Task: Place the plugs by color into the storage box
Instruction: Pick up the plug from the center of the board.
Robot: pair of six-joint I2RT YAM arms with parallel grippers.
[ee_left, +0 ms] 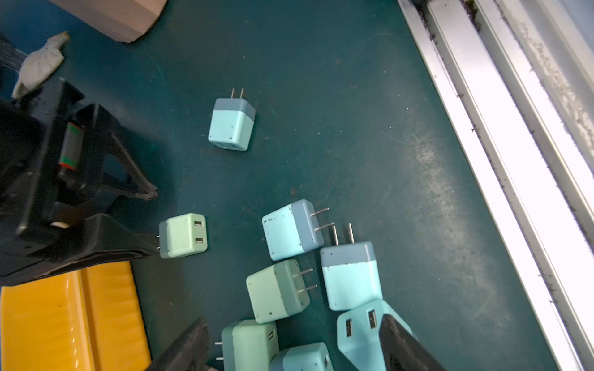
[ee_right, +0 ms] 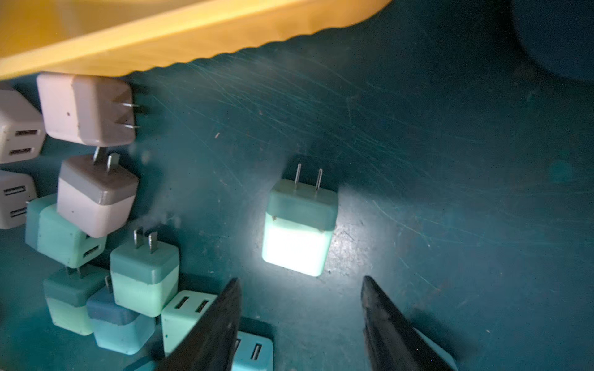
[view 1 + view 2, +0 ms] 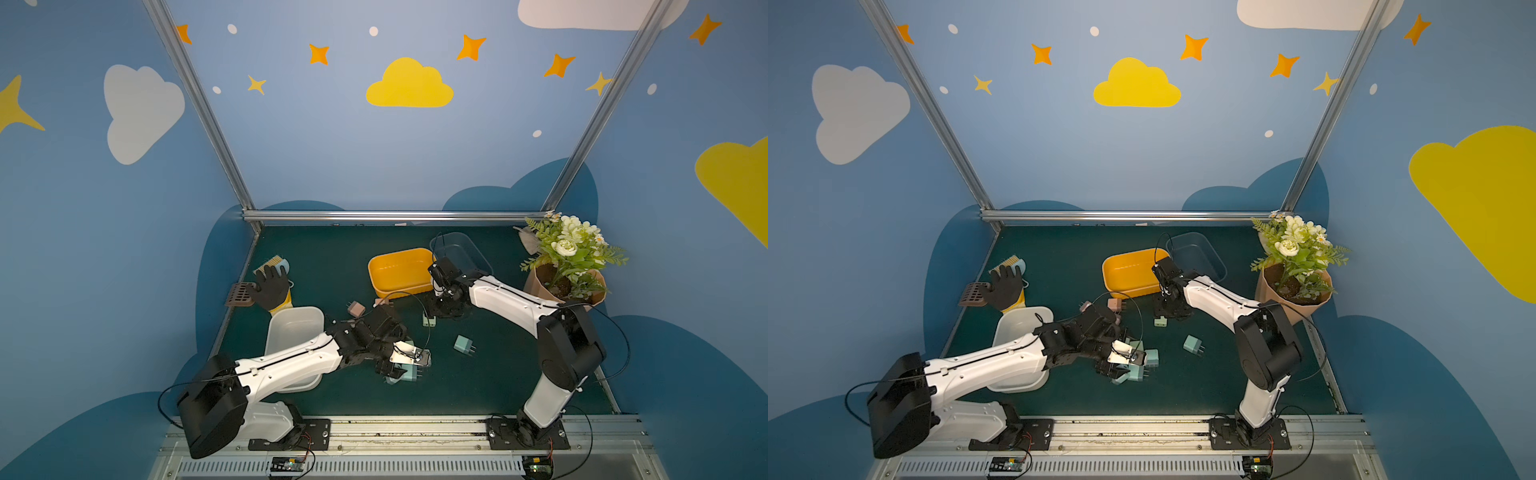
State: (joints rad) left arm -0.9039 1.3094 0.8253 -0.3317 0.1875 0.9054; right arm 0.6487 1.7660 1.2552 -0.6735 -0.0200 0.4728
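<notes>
I need to lower my right gripper next, with its fingers on either side of the plug's body (image 3: 429, 320) (image 2: 299, 232), where the bare mat leaves room for them. The green plug lies below my gripper, just past its open fingers.
Several plugs lie on the green mat. In the left wrist view my left gripper (image 1: 295, 347) is open over a cluster, with a green plug (image 1: 250, 345) and a teal plug (image 1: 302, 358) between its fingers and another teal plug (image 1: 356, 337) against one finger (image 1: 405, 347). My right gripper (image 2: 302, 308) is open and holds nothing. A green plug (image 2: 299, 231) lies flat just past its fingertips. Pink plugs (image 2: 86, 109) sit by the yellow storage box (image 3: 399, 270). One teal plug (image 3: 464, 345) lies alone. In a top view the left gripper (image 3: 395, 370) and right gripper (image 3: 442, 309) both hang low over the mat.
A dark blue box (image 3: 461, 249) stands to the right of the yellow one, and a white box (image 3: 295, 332) lies under my left arm. A potted flower bunch (image 3: 569, 266) is at the right. A black glove (image 3: 270, 286), a brush (image 3: 274, 262) and a brown grate (image 3: 241, 293) lie at the left.
</notes>
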